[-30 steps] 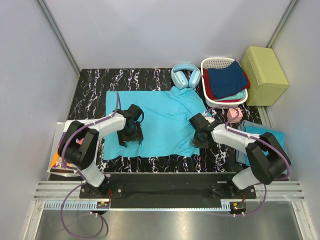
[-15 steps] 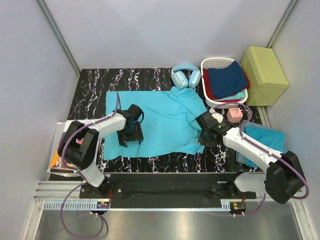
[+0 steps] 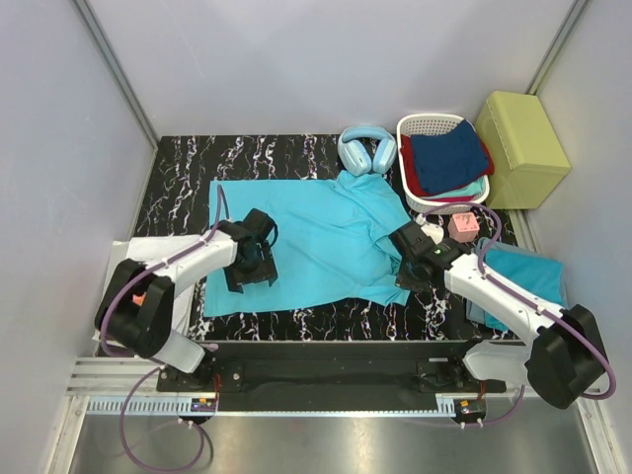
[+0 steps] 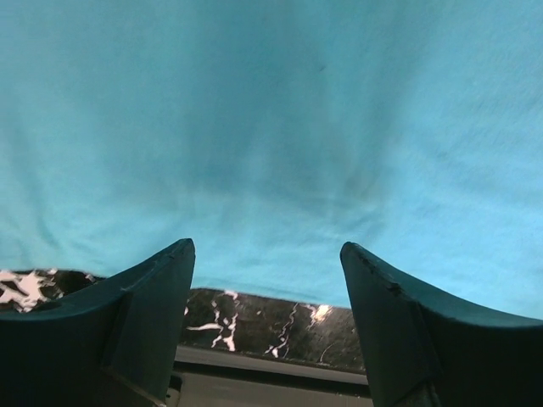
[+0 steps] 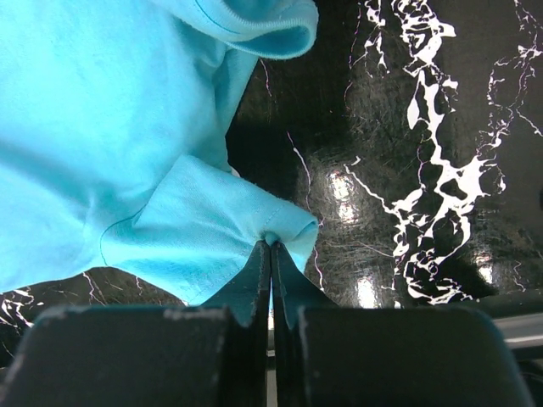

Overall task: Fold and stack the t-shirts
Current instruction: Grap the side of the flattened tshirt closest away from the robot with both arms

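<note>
My left gripper hangs away from the shirt's near corner by the papers. It should next move back there and down onto the shirt's near hem.
A cyan t-shirt (image 3: 306,237) lies spread on the black marble table (image 3: 178,168). My left gripper (image 3: 247,279) is open over the shirt's near left part; in the left wrist view the shirt (image 4: 271,127) fills the frame and its near hem runs between the open fingers (image 4: 144,305). My right gripper (image 3: 403,276) is shut on the shirt's right sleeve hem (image 5: 254,225) and holds it just above the table. A folded cyan shirt (image 3: 518,276) lies at the right, under the right arm.
A white basket (image 3: 420,128) with navy, red and teal shirts stands at the back right. Light blue headphones (image 3: 366,150) lie beside it. A small pink object (image 3: 463,227) and a yellow-green box (image 3: 521,148) are at the right. Papers (image 3: 118,316) lie at the left edge.
My right gripper has pulled the pinched sleeve to the right, stretching the shirt's right side. My left gripper has shifted left and a little nearer, over the shirt's near hem.
</note>
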Controlling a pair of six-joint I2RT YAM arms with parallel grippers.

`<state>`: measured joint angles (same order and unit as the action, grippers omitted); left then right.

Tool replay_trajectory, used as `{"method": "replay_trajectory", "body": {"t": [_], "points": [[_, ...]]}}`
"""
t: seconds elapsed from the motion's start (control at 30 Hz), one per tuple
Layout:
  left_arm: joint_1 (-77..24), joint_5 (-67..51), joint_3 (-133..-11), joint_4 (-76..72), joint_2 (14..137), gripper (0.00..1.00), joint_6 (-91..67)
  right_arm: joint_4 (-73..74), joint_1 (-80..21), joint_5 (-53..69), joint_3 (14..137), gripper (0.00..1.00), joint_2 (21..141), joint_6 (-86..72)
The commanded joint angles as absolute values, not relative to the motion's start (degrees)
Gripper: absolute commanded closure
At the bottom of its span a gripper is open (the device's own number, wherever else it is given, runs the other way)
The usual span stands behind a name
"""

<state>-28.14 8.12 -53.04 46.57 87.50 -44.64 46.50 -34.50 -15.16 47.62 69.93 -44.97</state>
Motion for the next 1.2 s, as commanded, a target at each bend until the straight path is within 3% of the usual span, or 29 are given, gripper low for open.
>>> {"method": "replay_trajectory", "body": {"t": [0.0, 0.4, 0.93, 1.07, 1.17], "points": [[-28.1, 11.9, -50.1, 50.2, 81.1, 0.24, -47.2, 47.2, -34.9, -17.0, 48.5, 1.00, 69.0, -43.9], [-19.9, 12.0, -39.9, 53.8, 68.6, 0.27, -54.1, 46.9, -34.9, -16.9, 48.6, 1.00, 68.7, -42.6], [-9.2, 4.3, -37.6, 44.8, 79.6, 0.34, -49.4, 46.6, -34.9, -16.5, 47.9, 1.00, 67.1, -43.3], [-9.2, 4.2, -37.8, 44.9, 79.1, 0.46, -49.2, 46.4, -34.8, -16.4, 47.8, 1.00, 67.6, -43.5], [-9.2, 3.8, -37.6, 45.2, 78.4, 0.70, -49.3, 46.3, -34.9, -16.2, 47.9, 1.00, 68.1, -43.5]]}}
